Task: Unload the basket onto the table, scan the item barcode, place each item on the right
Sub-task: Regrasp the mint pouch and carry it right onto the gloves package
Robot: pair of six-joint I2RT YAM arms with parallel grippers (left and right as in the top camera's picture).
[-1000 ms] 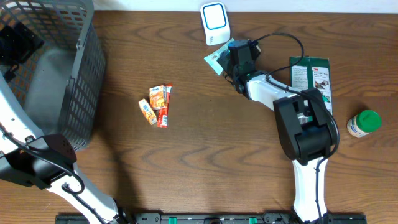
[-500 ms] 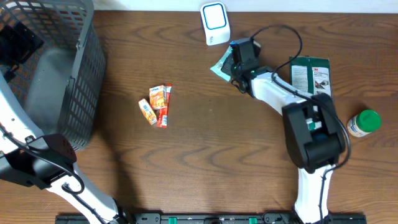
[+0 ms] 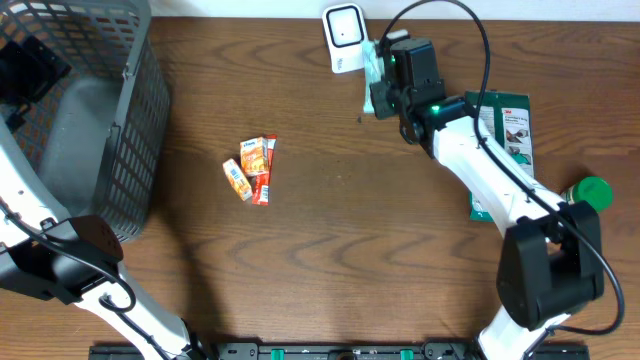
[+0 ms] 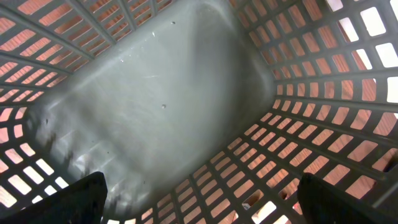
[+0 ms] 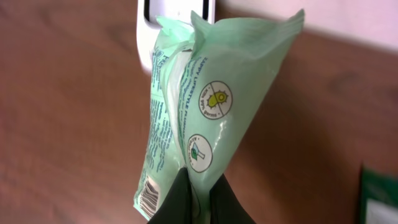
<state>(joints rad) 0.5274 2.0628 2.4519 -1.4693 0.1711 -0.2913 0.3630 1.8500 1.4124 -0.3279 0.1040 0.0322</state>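
Note:
My right gripper will move back from the scanner, then down over the dark green box's edge (image 3: 527,171) by the green-lidded bottle, and open where other items lie.
A pale green soft pack (image 5: 214,93) hangs pinched at its lower edge in my shut right gripper (image 5: 200,190). Its barcode (image 5: 148,196) shows on the bottom left corner. In the overhead view the pack (image 3: 373,62) is held just right of the white scanner (image 3: 343,35), off the table, with the right gripper (image 3: 380,88) to the right of it. The scanner (image 5: 144,53) stands directly behind the pack in the right wrist view. My left gripper (image 4: 202,208) is open, inside the grey mesh basket (image 4: 155,106), holding nothing.
The grey basket (image 3: 140,120) fills the left end of the table. A few orange snack packets (image 3: 255,168) lie mid-table. A dark green box (image 3: 505,125) lies under the right arm, and a green-lidded bottle (image 3: 585,197) lies at the far right.
My right gripper shut on the green pack, lifted it off the table and carried it up beside the scanner. The left arm stayed still.

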